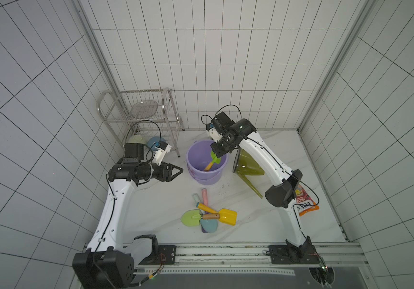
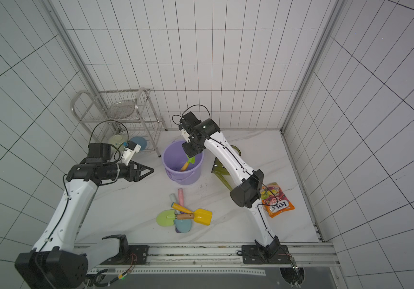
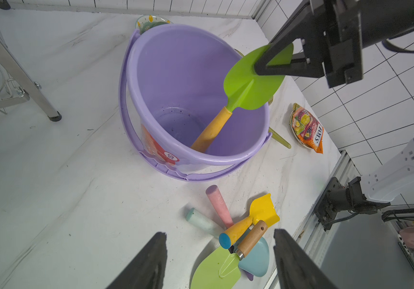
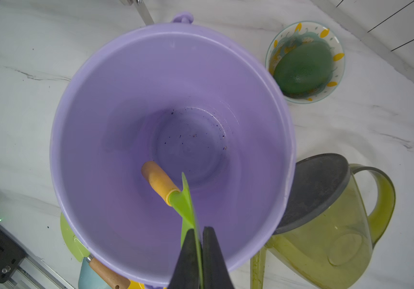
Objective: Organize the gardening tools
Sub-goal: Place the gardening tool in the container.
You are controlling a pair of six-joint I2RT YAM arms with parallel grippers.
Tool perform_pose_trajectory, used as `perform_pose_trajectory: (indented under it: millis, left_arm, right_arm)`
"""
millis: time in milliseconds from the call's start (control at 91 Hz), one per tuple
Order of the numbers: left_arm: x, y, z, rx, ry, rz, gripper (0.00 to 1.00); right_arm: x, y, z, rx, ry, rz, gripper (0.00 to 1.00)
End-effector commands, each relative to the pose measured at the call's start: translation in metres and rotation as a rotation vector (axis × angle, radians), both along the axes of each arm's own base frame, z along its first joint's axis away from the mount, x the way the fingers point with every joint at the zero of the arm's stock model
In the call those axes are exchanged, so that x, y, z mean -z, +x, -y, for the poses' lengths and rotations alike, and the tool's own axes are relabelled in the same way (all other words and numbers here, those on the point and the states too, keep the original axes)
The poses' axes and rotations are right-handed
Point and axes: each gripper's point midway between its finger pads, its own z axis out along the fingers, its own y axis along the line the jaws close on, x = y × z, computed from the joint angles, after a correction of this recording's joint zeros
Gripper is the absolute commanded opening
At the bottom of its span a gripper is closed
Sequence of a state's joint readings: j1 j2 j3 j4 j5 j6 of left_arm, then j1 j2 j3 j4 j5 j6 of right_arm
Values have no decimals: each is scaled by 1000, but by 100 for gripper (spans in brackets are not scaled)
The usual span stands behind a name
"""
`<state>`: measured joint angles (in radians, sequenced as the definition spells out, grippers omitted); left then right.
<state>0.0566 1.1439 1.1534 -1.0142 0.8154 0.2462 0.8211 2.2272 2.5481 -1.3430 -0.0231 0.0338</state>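
My right gripper needs to go down into the lilac bucket (image 1: 190,155) (image 4: 189,144), toward its bottom, and let go of the shovel's blade there, because the orange handle already hangs inside the bucket's rim.
My right gripper (image 4: 198,231) is shut on the blade of a green shovel (image 3: 246,87) with an orange handle. The shovel hangs tilted inside the lilac bucket (image 1: 190,155), handle end down near the bottom. On the table in front of the bucket lies a pile of shovels (image 1: 208,215): a yellow blade (image 3: 263,210), a light green blade (image 3: 213,270) with a wooden handle, a teal blade (image 3: 256,260), and pink and mint handles. The olive watering can (image 1: 248,165) lies on its side right of the bucket, partly under my right arm. My left gripper (image 1: 180,171) hovers open and empty left of the bucket.
A metal rack (image 1: 140,112) stands at the back left with bowls (image 1: 154,142) under it. A small bowl holding a green object (image 4: 304,62) sits behind the bucket. An orange snack bag (image 1: 306,202) lies at the right by my right arm.
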Motion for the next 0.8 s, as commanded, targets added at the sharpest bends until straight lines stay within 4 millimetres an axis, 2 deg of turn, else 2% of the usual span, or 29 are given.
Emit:
perform_pose_trajectory:
  millis: [0, 264, 440, 627, 792]
  left_arm:
    - [3, -4, 3, 23, 36, 18, 69]
    - [16, -7, 11, 83, 138, 31, 68]
    - [25, -12, 18, 138, 209, 38, 68]
    - [34, -20, 30, 232, 287, 63, 68]
    - [36, -26, 40, 323, 356, 126, 68]
  right_arm:
    - [15, -2, -11, -15, 0, -23, 0]
    - [50, -2, -25, -20, -20, -79, 5]
    - [57, -2, -28, -17, -21, -88, 9]
    - [40, -2, -27, -12, 17, -67, 19]
    - [6, -6, -16, 7, 100, -46, 32]
